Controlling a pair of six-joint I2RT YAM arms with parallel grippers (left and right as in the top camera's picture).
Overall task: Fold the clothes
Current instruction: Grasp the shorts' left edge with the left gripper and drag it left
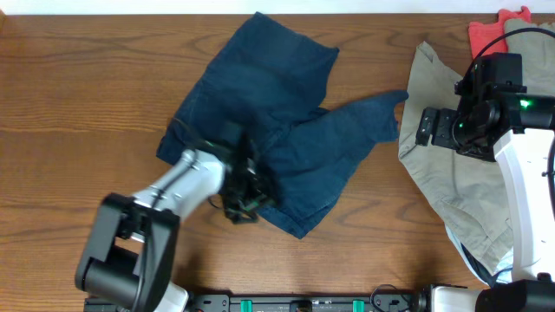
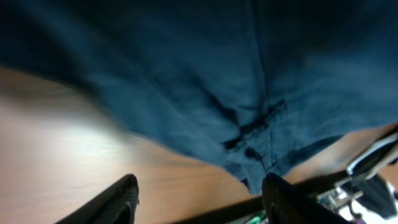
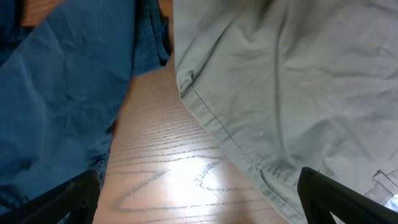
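The robot's right gripper will next go down and to the left in the overhead view onto the shorts' leg tip [image 1: 386, 118] [image 3: 150, 45], which sticks out alone there.
The dark navy shorts [image 1: 269, 113] lie crumpled in the middle of the wooden table, one leg reaching right toward the khaki garment. My left gripper [image 1: 241, 206] hovers at the shorts' lower left edge; in the left wrist view its fingers [image 2: 199, 199] are spread, with bare wood between them and navy cloth [image 2: 205, 81] just ahead. My right gripper [image 1: 414, 128] hovers at the right, over the left part of the khaki garment, just right of the shorts' leg tip; in the right wrist view its fingers [image 3: 199, 193] are wide open over bare wood and the garment's edge, navy cloth [image 3: 56, 106] on the left.
A khaki-beige garment [image 1: 451, 173] lies at the right under the right arm, also in the right wrist view [image 3: 292, 81]. A red-orange cloth [image 1: 490, 30] lies at the far right corner. The table's front edge [image 1: 303, 299] runs below the left gripper.
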